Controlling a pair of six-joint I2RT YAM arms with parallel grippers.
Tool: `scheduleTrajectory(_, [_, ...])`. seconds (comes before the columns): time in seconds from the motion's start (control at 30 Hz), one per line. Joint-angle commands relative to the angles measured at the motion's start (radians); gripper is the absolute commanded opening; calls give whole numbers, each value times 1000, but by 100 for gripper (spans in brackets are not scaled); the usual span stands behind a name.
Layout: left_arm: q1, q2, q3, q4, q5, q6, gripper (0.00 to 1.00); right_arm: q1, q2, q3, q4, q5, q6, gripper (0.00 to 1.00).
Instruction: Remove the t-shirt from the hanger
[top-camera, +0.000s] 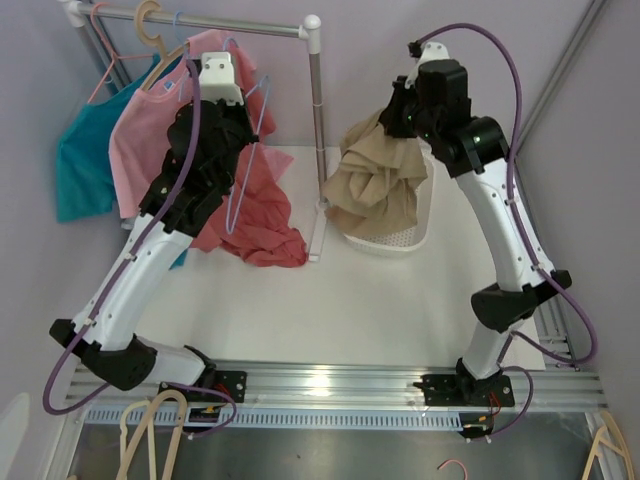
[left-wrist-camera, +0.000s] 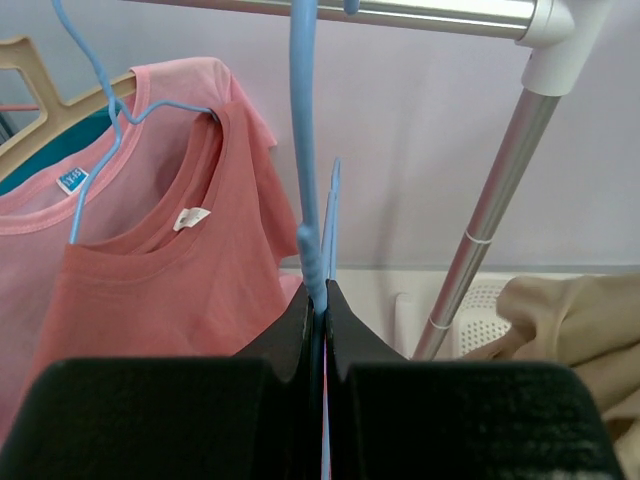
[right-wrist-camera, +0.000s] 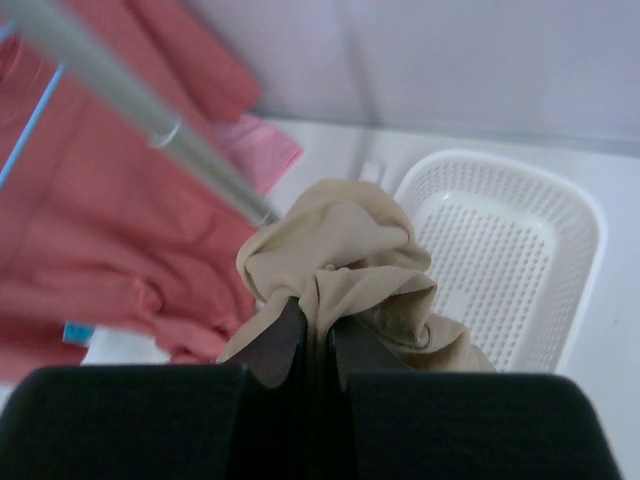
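Observation:
The robot's right gripper will next go down into the white basket (top-camera: 405, 242) and let go of the bunched tan t-shirt (top-camera: 378, 185), because the cloth already hangs over the basket's opening.
My right gripper (top-camera: 393, 118) is shut on a bunched tan t-shirt (top-camera: 378, 185) and holds it up over a white basket (top-camera: 405, 242). In the right wrist view the tan t-shirt (right-wrist-camera: 340, 250) hangs from my shut right gripper (right-wrist-camera: 317, 320). My left gripper (top-camera: 240, 130) is shut on a bare blue hanger (top-camera: 245, 170) that hangs from the rail. In the left wrist view the left gripper (left-wrist-camera: 322, 300) clamps the blue hanger (left-wrist-camera: 305, 150) edge-on.
The clothes rack rail (top-camera: 230, 25) and its right post (top-camera: 318, 130) stand at the back. A coral t-shirt (top-camera: 255, 225), a pink t-shirt (top-camera: 140, 150) and a teal t-shirt (top-camera: 85, 150) hang on the rack. Spare hangers (top-camera: 150, 430) lie at the near edge.

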Motion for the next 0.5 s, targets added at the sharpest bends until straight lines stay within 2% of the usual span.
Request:
scheduleTrajectory(0.0, [18, 13, -18, 134, -10, 63, 1, -100, 91, 178, -23, -104, -16, 0])
scheduleTrajectory(0.07, [21, 14, -41, 153, -6, 68, 1, -133, 128, 290, -20, -174, -13, 0])
scheduleTrajectory(0.17, [29, 28, -48, 176, -6, 68, 1, -176, 151, 318, 34, -216, 4, 0])
scheduleTrajectory(0.27, [44, 42, -48, 193, 14, 66, 1, -202, 137, 211, 83, -227, 9, 0])
scheduleTrajectory(0.37, [64, 62, -36, 207, 45, 63, 1, -213, 145, 4, 147, -227, 10, 0])
scheduleTrajectory(0.4, [70, 68, -27, 208, 51, 64, 1, -213, 174, -83, 157, -218, 15, 0])
scheduleTrajectory(0.47, [72, 82, -10, 219, 57, 77, 1, -219, 227, -133, 151, -207, 20, 0])
